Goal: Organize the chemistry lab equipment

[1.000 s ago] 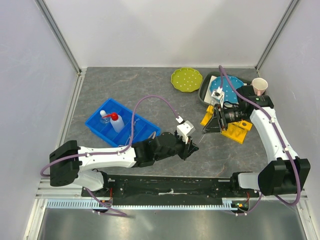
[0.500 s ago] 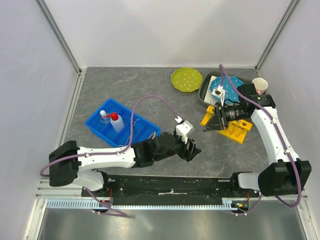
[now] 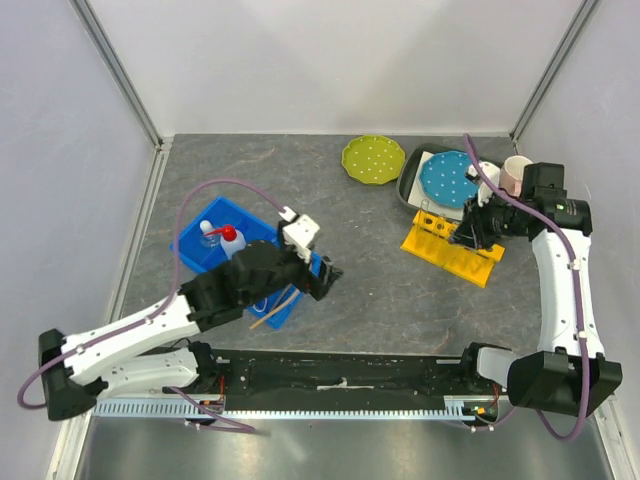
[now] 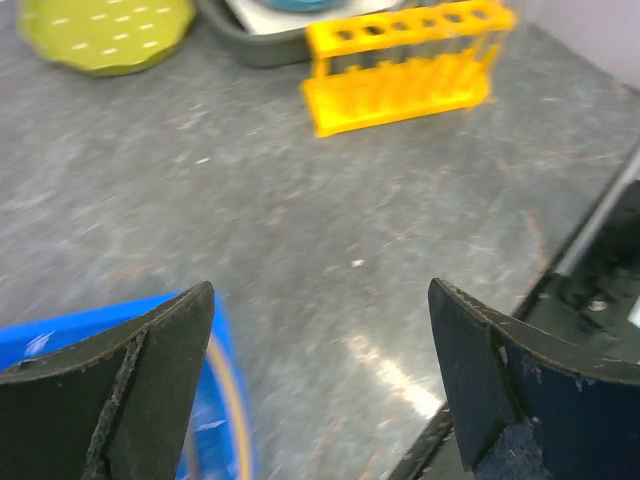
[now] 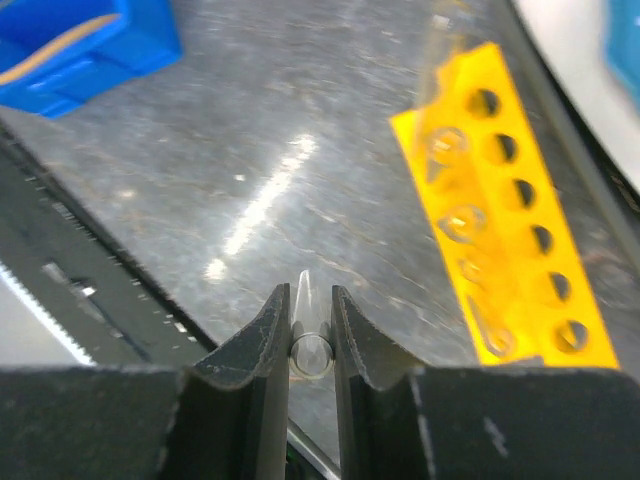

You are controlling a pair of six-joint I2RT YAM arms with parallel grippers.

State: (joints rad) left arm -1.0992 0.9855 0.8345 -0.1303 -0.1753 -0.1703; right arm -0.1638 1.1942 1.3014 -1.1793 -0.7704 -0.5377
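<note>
The robot's right gripper will next move down and toward the rack's end farthest from the bin to release the glass tube, since clear tubes stand in the rack (image 3: 450, 255).
The blue bin (image 3: 192, 252) holds the squeeze bottle with a red nozzle cap (image 3: 232, 243) and the small stoppered flask (image 3: 208, 232). A tan rubber tube (image 3: 274, 306) lies across the bin's near right end, partly over its edge. My left gripper (image 3: 318, 275) hovers open just right of that end; in the left wrist view nothing sits between its fingers (image 4: 320, 288), with the tan tube (image 4: 232, 390) by the left one. My right gripper (image 3: 466, 232) is above the yellow rack (image 3: 450, 255), shut on a thin clear glass tube (image 5: 307, 300).
A green dotted plate (image 3: 373, 159) lies at the back. A blue dotted plate (image 3: 448, 178) rests in a grey tray (image 3: 408, 186), with a pink cup (image 3: 517, 172) to its right. The rack (image 5: 500, 200) holds clear tubes in some holes.
My left arm swung from mid-table to the blue bin and its jaws opened; the tan tube already lay there. My right gripper closed on a glass tube and drew back rightward.
</note>
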